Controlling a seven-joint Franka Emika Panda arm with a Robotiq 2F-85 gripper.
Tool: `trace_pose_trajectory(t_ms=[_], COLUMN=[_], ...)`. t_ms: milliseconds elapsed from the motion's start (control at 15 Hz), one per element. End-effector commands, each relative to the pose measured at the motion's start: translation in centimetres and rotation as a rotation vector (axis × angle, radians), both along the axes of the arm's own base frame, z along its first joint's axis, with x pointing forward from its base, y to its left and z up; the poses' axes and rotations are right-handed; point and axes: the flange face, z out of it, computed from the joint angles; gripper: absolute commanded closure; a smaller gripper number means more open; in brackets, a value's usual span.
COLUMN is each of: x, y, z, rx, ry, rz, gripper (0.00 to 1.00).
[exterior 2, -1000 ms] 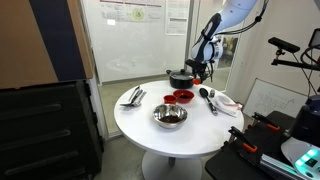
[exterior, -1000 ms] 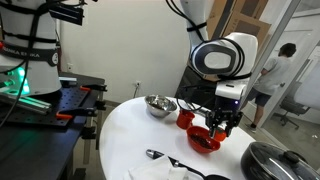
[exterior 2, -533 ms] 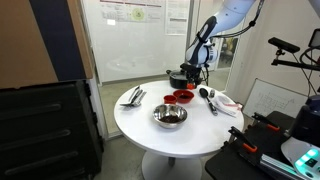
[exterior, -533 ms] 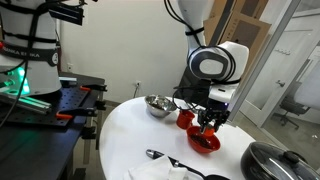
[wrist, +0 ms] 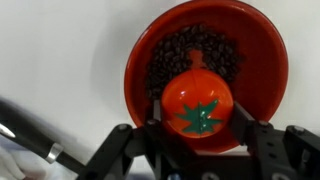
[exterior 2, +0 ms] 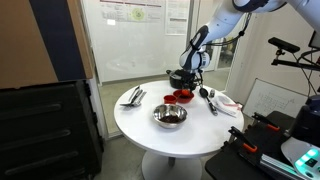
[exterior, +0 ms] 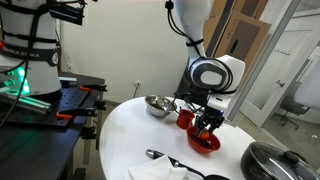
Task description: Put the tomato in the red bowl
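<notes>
My gripper is above the red bowl's dark inside, and the bowl's rim reaches around the tomato (wrist: 197, 100). Next, it will go down into the bowl and open its fingers to release.
In the wrist view my gripper (wrist: 197, 120) is shut on the tomato (wrist: 197, 100), a round orange-red fruit with a green star-shaped top. It hangs right over the red bowl (wrist: 268, 62), whose inside is dark and grainy. The jaws press the tomato from both sides. In both exterior views the gripper (exterior: 207, 124) (exterior 2: 187, 82) points down just above the red bowl (exterior: 205, 143) (exterior 2: 184, 96) on the round white table (exterior: 125, 135). The tomato shows between the fingers there.
A small upright red cup (exterior: 185, 119) stands beside the red bowl. A shiny metal bowl (exterior: 159, 105) (exterior 2: 170, 116) is further off. A black lidded pot (exterior: 272, 160) (exterior 2: 180, 77) sits at the table edge. Utensils (exterior: 165, 157) (exterior 2: 133, 96) lie nearby.
The gripper has come down with the tomato and shifted a little, ending closer above the red bowl. The person at the back has left the view.
</notes>
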Motion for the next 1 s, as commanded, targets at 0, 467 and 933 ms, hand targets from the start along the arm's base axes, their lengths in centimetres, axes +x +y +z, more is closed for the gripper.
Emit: trace_pose_trajectory(t_ms=[0,467,933], x=[1.5,2.3,3.1], y=[-0.1,0.4,1.1], z=[-2.5,-5.6,-5.1], rx=[0.010,-0.003,0.011], ry=[0.011,0.019,0.007], rz=[-0.008,-0.004,0.006], gripper=[0.62,0.62,0.00])
